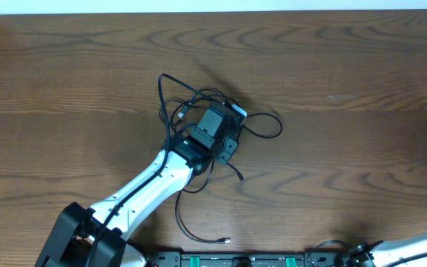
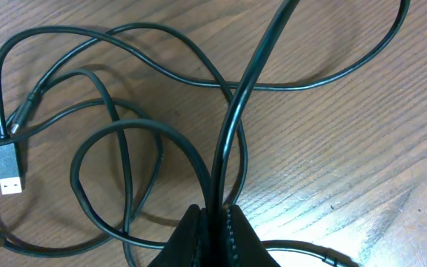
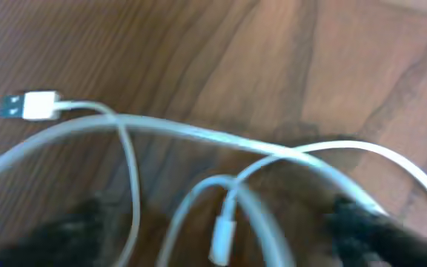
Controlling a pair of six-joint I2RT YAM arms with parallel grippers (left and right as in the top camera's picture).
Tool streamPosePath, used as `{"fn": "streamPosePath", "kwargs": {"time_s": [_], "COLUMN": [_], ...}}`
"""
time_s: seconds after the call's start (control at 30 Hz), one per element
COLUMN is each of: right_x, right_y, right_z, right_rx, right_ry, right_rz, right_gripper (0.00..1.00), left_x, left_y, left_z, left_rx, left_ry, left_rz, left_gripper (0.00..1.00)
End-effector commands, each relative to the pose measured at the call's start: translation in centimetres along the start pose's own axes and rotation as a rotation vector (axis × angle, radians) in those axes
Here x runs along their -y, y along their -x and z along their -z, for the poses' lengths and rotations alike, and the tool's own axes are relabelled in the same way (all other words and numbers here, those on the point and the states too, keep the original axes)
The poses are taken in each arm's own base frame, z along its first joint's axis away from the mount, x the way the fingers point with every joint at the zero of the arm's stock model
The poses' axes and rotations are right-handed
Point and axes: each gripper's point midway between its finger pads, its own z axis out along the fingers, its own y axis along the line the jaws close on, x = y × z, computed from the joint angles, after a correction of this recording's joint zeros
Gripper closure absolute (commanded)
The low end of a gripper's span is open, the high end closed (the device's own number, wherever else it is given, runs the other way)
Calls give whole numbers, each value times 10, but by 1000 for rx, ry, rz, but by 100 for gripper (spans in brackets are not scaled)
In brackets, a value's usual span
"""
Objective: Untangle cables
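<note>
My left gripper is pinning the black cable with its closed fingers, so it should move slightly to the right in the overhead view, toward the jutting cable loop [image 1: 274, 123] [image 2: 377, 53], and let go of the cable.
Several black cables [image 1: 199, 100] lie looped and crossed in a tangle at the table's middle. My left gripper [image 1: 224, 122] sits over the tangle. In the left wrist view it [image 2: 217, 222] is shut on one black cable [image 2: 232, 126], which rises in a slack loop from the jaws. A black USB plug [image 2: 7, 172] lies at the left. The right wrist view is blurred. It shows a looped white cable [image 3: 199, 133] with a USB plug [image 3: 28, 105] and a small plug [image 3: 223, 233]. My right gripper [image 3: 217, 237] is open, its fingers either side of the loops.
One black cable end [image 1: 224, 240] trails toward the front edge near the arm bases [image 1: 236, 259]. Only part of the right arm [image 1: 421, 248] shows at the overhead view's bottom right. The wooden table [image 1: 347, 89] extends back to a white wall.
</note>
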Motion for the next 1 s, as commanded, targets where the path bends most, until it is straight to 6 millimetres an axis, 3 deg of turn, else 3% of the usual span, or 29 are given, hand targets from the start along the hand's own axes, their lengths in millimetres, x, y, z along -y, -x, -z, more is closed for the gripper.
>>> {"fn": "streamPosePath", "kwargs": {"time_s": [0.0,0.1,0.23,0.43,0.57,0.67,0.77,0.87,0.97], "right_x": [-7,-13,-29,-57,-90,-121,-154,-185,-224], "right_y": [2,13,42,97,111,106,86,57,13], "right_z": [8,22,57,141,191,216,226,229,239], "right_rx": [-16,2,76,247,301,292,222,125,-9], "right_ry": [53,74,142,280,469,623,740,791,851], "right_rz": [-4,-1,9,-2,-3,46,89,124,182], "right_gripper": [1,1,1,1,1,1,1,1,1], "left_x": [1,1,1,1,1,1,1,7,26], "left_y": [-10,-8,-5,-4,-4,-4,-4,-1,10], "left_z": [-5,-5,-5,-5,-5,-5,-5,-4,-2], "left_rx": [-27,-19,-5,-1,-1,-2,-1,7,48], "left_ry": [-14,-14,-14,-14,-14,-14,-15,-47,-165], "left_rz": [13,13,13,17,17,28,64,96,100], "left_gripper": [93,92,93,93,93,92,93,92,92]}}
